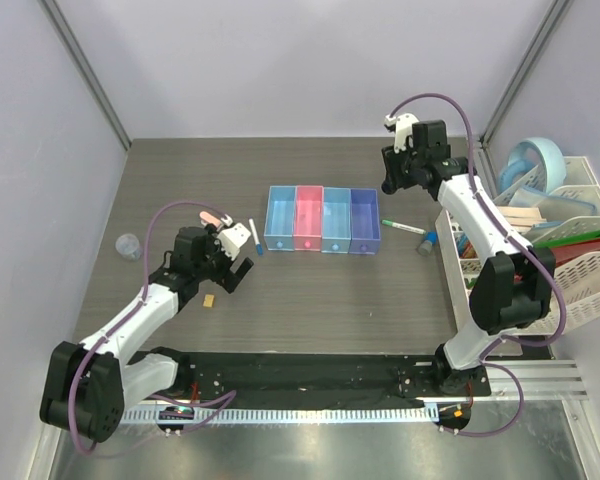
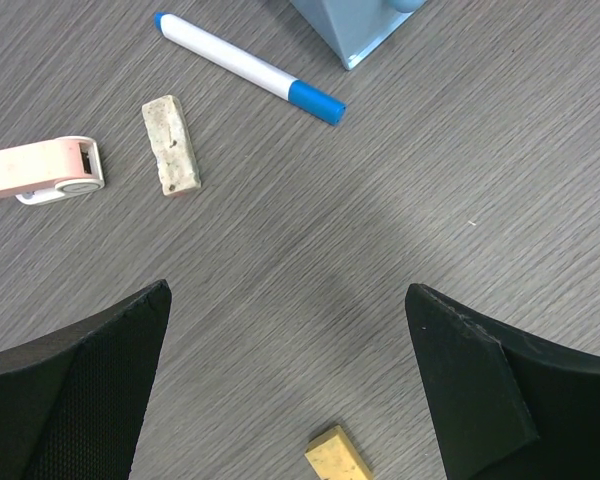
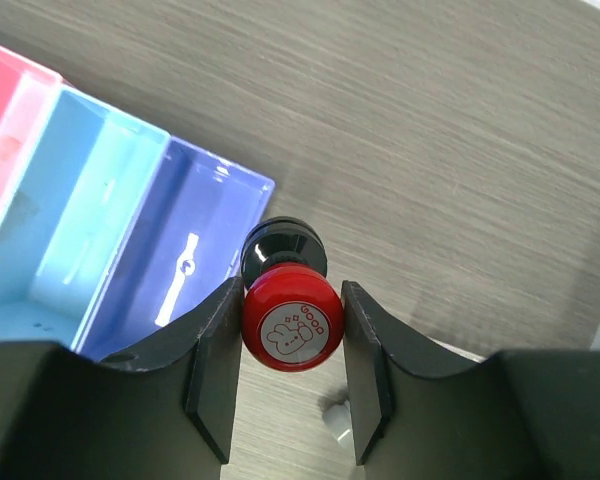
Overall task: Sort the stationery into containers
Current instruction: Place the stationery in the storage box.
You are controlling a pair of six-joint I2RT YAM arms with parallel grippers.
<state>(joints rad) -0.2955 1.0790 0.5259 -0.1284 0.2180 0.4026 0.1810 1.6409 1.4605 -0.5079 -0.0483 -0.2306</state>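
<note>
I will next swing my right gripper to the left in the top view and then lower the stamp (image 3: 292,325) over the far part of the dark blue bin.
The containers (image 1: 322,220) are four joined bins, light blue, pink, light blue and dark blue, at mid-table. My right gripper (image 3: 290,300) is shut on the red-capped black stamp (image 3: 292,325), held above the table just past the dark blue bin (image 3: 180,270); in the top view this gripper (image 1: 392,180) is behind the row's right end. My left gripper (image 2: 288,300) is open and empty over bare table, with the tan block (image 2: 338,460) just near of it. A blue-capped white pen (image 2: 250,68), a pale rough block (image 2: 170,143) and the pink stapler (image 2: 40,170) lie beyond it.
A green-tipped white pen (image 1: 405,227) and a small blue item (image 1: 426,243) lie right of the bins. The clear round roll (image 1: 128,245) sits at the far left. A white rack (image 1: 570,250) with books and folders stands along the right edge.
</note>
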